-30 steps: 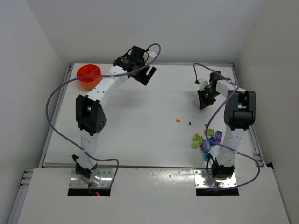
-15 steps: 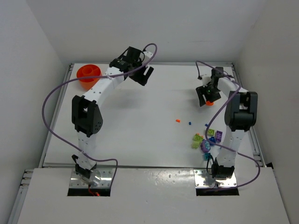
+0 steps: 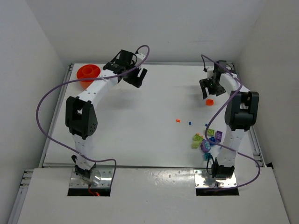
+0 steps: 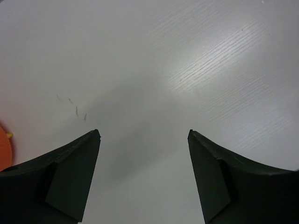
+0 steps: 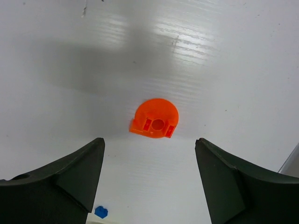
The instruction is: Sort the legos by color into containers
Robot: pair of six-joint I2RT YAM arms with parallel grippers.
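Note:
The orange lego lies below the gap between my right gripper's open fingers, so my right gripper will next move down onto the orange lego's straight edge [image 3: 210,102] [image 5: 153,131], with a finger on either side.
An orange lego [image 5: 155,118] lies loose on the white table with its hollow underside up, and it also shows as the orange lego [image 3: 210,101] from above. My right gripper [image 5: 149,140] hangs open over it with nothing between its fingers; in the top view the right gripper [image 3: 208,87] is at the back right. A pile of legos [image 3: 206,140] in lime green, purple, blue and teal sits near the right arm. The orange bowl [image 3: 88,73] stands at the back left. My left gripper [image 3: 132,76] is open and empty to its right, over bare table [image 4: 144,135].
A tiny orange bit [image 3: 178,121] and a tiny blue bit [image 3: 190,123] lie mid-table; a blue bit [image 5: 101,212] also shows beside the left finger in the right wrist view. The bowl's rim [image 4: 3,150] peeks in at the left wrist view's left edge. White walls close in the table.
My right gripper has opened and let go of the orange lego, which now lies on the table, and it has drawn back from it. The left arm swung left toward the bowl.

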